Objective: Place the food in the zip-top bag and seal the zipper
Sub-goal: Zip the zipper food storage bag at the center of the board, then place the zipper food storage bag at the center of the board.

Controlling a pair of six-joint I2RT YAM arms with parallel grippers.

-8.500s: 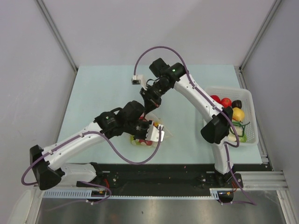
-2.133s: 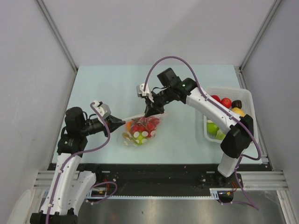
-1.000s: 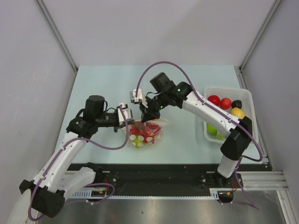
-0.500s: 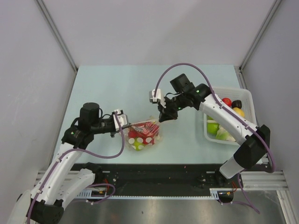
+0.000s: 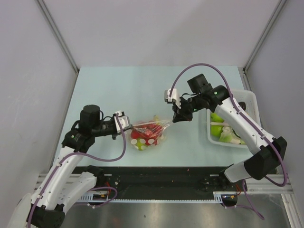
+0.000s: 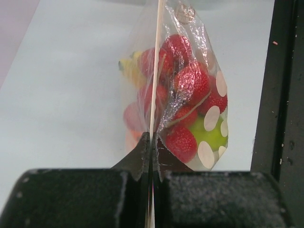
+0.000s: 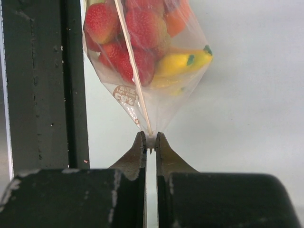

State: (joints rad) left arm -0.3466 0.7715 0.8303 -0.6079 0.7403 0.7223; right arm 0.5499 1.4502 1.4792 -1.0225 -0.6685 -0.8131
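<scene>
My right gripper carries the pinched end of the zipper outward over the bare tabletop next, away from the black front bar, and releases it.
The zip-top bag (image 5: 148, 134) lies on the table mid-front, stretched between my two grippers. It holds the food: red strawberries (image 6: 192, 80), a green apple (image 6: 214, 136) and a yellow banana (image 7: 183, 61). The zipper (image 5: 151, 125) runs as a thin whitish strip along the bag's top edge. My left gripper (image 5: 130, 127) is shut on the zipper's left end (image 6: 152, 140). My right gripper (image 5: 174, 119) is shut on the zipper's right end, pinching a small white piece of it (image 7: 151, 140). The strip (image 7: 130, 61) looks straight and taut.
A white slotted basket (image 5: 257, 114) stands at the right edge with green apples (image 5: 216, 130) and other toy food, partly hidden by my right arm. The black front rail (image 5: 156, 175) runs just in front of the bag.
My right gripper has slid rightward along the zipper from the bag's middle to its right end. My left gripper has kept its hold on the left end.
</scene>
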